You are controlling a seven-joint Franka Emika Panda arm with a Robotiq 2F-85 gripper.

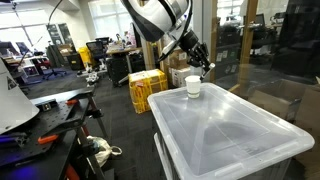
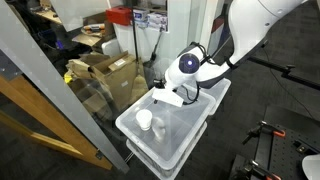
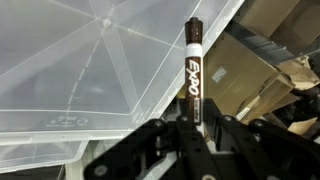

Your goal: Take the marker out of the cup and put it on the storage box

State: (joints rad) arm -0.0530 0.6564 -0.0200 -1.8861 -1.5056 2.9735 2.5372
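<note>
My gripper has the marker hanging over the lid's edge, and the lid beside the cup (image 1: 193, 87) is bare, so next I need to lower my gripper onto the lid's open patch and open it.
My gripper (image 3: 190, 125) is shut on the marker (image 3: 192, 65), a dark Expo pen that sticks out straight from between the fingers. In the wrist view the marker lies over the edge of the storage box's ridged clear lid (image 3: 70, 70). The small white cup (image 1: 193, 87) stands on the lid of the storage box (image 1: 235, 135), near a far corner. My gripper (image 1: 204, 67) hangs just above and beside the cup. In an exterior view the cup (image 2: 145, 120) stands on the storage box (image 2: 180, 135), and my gripper (image 2: 166, 95) is above the lid, apart from the cup.
Yellow crates (image 1: 147, 88) stand behind the bin. Cardboard boxes (image 2: 105, 75) sit behind a glass partition (image 2: 60, 110). A brown cardboard box (image 3: 265, 70) lies beside the bin. A workbench with tools (image 1: 40, 120) is off to the side.
</note>
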